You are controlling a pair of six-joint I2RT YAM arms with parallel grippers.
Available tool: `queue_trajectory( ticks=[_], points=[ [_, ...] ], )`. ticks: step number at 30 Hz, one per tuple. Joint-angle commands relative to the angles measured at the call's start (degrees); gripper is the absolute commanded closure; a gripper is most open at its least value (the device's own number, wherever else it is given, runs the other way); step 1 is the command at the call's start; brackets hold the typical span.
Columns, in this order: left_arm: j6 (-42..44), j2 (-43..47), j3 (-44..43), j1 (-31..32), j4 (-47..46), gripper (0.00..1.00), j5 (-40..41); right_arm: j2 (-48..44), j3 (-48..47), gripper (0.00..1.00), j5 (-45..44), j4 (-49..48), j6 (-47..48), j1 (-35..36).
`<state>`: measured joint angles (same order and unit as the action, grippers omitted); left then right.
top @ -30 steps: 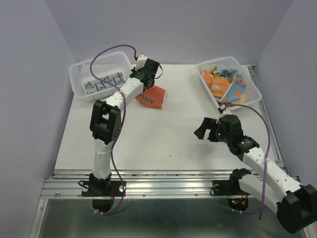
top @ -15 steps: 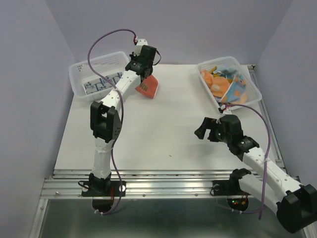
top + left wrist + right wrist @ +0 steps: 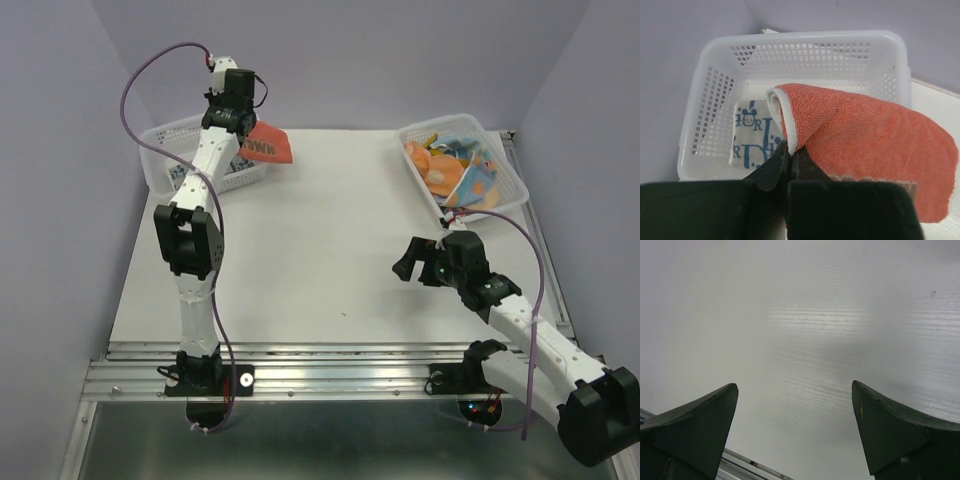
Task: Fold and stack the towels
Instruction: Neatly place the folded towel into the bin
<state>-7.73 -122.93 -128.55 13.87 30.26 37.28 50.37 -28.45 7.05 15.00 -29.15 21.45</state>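
Observation:
The left gripper lowers into the white basket next, to the left in the top view, over the blue-white towel [image 3: 757,134]. The orange-red towel still overhangs the basket's rim.
My left gripper [image 3: 789,152] is shut on the white-hemmed edge of a folded orange-red towel [image 3: 865,140]. It holds the towel [image 3: 270,147] in the air at the right rim of the left white basket [image 3: 165,150]. On that basket's floor lies a folded blue-white patterned towel [image 3: 752,135]. Several loose towels [image 3: 455,165] in orange, yellow and light blue fill the right basket [image 3: 505,195]. Over the bare table at the right, my right gripper [image 3: 412,262] stands open, with nothing between its fingers [image 3: 700,425].
The white table [image 3: 330,250] ends in a metal rail [image 3: 330,355] at the near edge. Purple walls stand close behind and beside both baskets. Purple cables loop over each arm.
My left arm has lifted the orange-red towel off the table and swung it left and back toward the left basket. The right arm has not moved.

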Motion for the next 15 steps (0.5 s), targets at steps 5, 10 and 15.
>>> queue_trajectory(
  ticks=[5, 10, 15],
  points=[
    [-2.20, 5.16, 6.73, -6.83, -5.30, 1.00, -4.67, 1.22, -1.87, 0.00, -1.51, -1.21, 0.58, 0.26],
    [-3.78, 4.20, 11.20, -8.77, -7.23, 1.00, -5.56, 1.57, -1.79, 0.00, -1.95, -1.29, 0.67, 0.17],
    [-5.37, 4.37, 15.70, -10.00, -10.13, 1.00, -5.54, 2.19, -2.14, 0.00, -2.13, -1.21, 0.84, 0.17]
  ],
)
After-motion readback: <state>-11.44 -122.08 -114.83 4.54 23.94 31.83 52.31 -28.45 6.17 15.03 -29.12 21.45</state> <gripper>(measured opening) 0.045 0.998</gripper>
